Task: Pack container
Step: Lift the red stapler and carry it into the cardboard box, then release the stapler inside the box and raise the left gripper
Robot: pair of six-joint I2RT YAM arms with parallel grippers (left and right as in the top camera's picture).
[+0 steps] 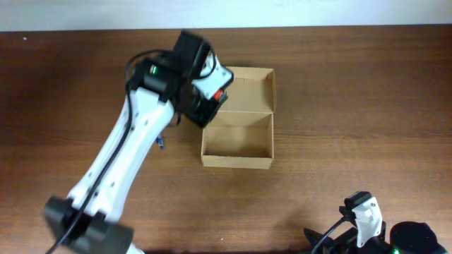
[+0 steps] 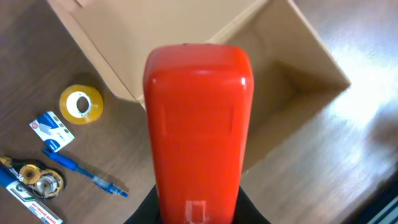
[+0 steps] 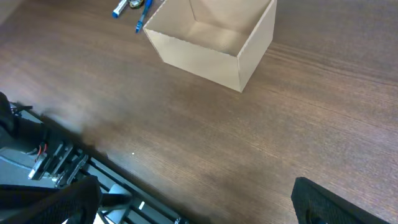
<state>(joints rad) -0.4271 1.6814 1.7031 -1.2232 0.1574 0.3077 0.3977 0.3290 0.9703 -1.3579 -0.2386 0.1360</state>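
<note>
The red object should go back and down into the box (image 1: pixel 238 144) (image 2: pixel 268 99) with the robot's left gripper, which should turn the object along the near side of the box.
The container (image 1: pixel 236 161) is a tan cardboard box with its lid flap open toward the back, standing at the table's middle. It also shows in the left wrist view (image 2: pixel 292 68) and the right wrist view (image 3: pixel 199 53), and what I see of its inside is bare. My left gripper (image 1: pixel 212 95) is shut on a smooth red oblong object (image 2: pixel 199 124) and holds it above the box's left rear edge. My right gripper (image 1: pixel 360 212) is open and empty, high above the table at the front right, far from the box.
Left of the box lie a yellow tape roll (image 2: pixel 81 103), a small white and blue packet (image 2: pixel 52 130), a blue pen (image 2: pixel 87 174) and a small brown tape roll with another pen (image 2: pixel 31 177). The left arm hides most of these from above.
</note>
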